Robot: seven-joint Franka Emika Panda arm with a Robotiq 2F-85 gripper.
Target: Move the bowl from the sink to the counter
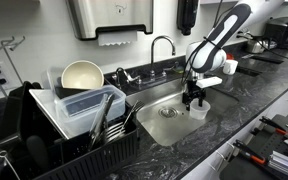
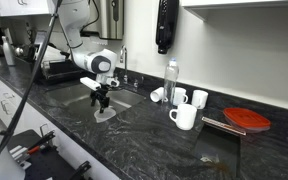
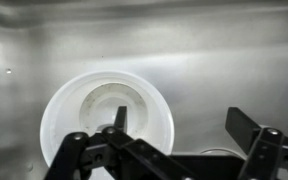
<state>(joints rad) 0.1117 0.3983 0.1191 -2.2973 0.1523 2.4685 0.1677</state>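
Next, my gripper lowers slightly astride a section of the bowl's rim (image 1: pixel 194 105) (image 3: pixel 172 124) and closes its fingers there, since that section lies just below, between its open fingers.
The small translucent whitish bowl (image 3: pixel 106 125) stands upright on the steel floor of the sink (image 3: pixel 214 60). In both exterior views it sits at the sink's end away from the dish rack (image 1: pixel 200 109) (image 2: pixel 106 114). My gripper (image 3: pixel 181 122) is open just above it, with one finger over the bowl's inside and the other outside its rim, holding nothing. The gripper shows low over the bowl in both exterior views (image 1: pixel 194 98) (image 2: pixel 101 100). The glossy black counter (image 2: pixel 154 140) surrounds the sink (image 1: pixel 164 108).
A black dish rack (image 1: pixel 74 135) with a large cream bowl (image 1: pixel 82 76) and plastic containers stands beside the sink. The chrome faucet (image 1: pixel 162 45) rises behind it. White mugs (image 2: pixel 184 115), a clear bottle (image 2: pixel 171 80) and a red lid (image 2: pixel 248 120) stand on the counter.
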